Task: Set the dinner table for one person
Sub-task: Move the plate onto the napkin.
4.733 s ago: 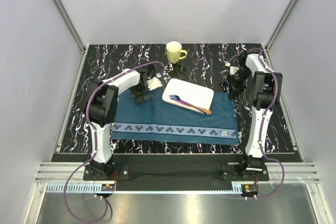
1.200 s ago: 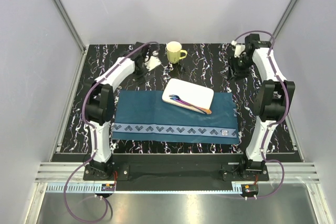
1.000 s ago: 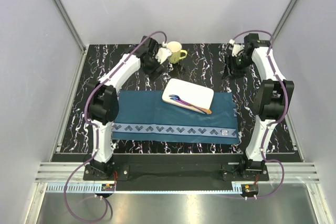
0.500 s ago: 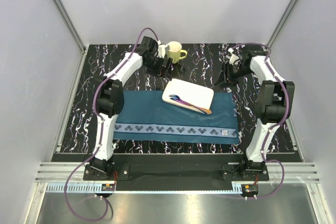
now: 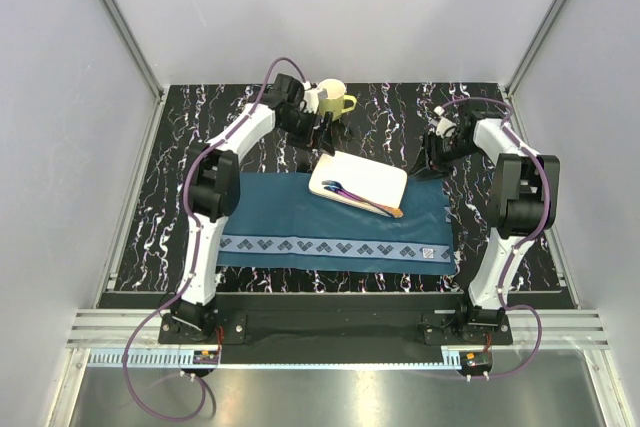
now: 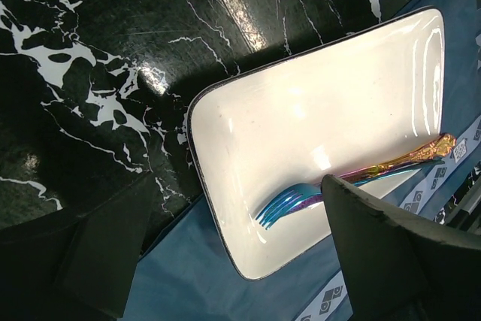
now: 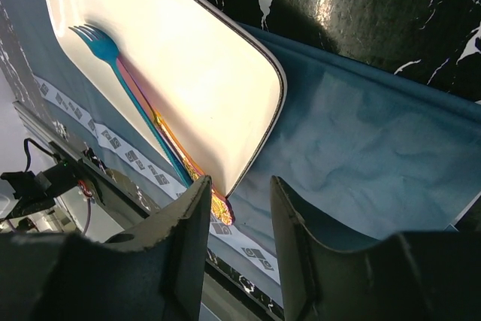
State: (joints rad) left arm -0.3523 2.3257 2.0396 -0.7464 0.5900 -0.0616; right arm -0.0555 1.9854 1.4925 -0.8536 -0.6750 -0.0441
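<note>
I will lower my left gripper to the plate's short rim beyond the fork's teeth (image 5: 316, 173) (image 6: 218, 221) next.
The dinner table (image 5: 190, 162) is a black, white-veined top. On it lies a dark blue placemat (image 5: 300, 217) carrying a white rectangular plate (image 5: 365, 175) with an iridescent fork (image 5: 345, 190) and a gold-ended handle beside it. A yellow mug (image 5: 334, 99) stands at the back. My left gripper (image 5: 322, 133) hangs open just behind the plate's left end; its wrist view has the plate (image 6: 323, 118) and fork (image 6: 289, 202) below, nothing between the fingers. My right gripper (image 5: 433, 153) hovers over the placemat's back right corner, open and empty, the plate (image 7: 173, 73) ahead of it.
Grey walls and metal frame posts close in the table on three sides. The placemat's patterned border (image 5: 330, 247) runs along its near edge. Both arms stretch toward the back of the table, cables looping above them.
My left gripper rose from the placemat's back left corner and swung toward the plate's back left end. My right gripper rose near the placemat corner, its jaws widening a little.
</note>
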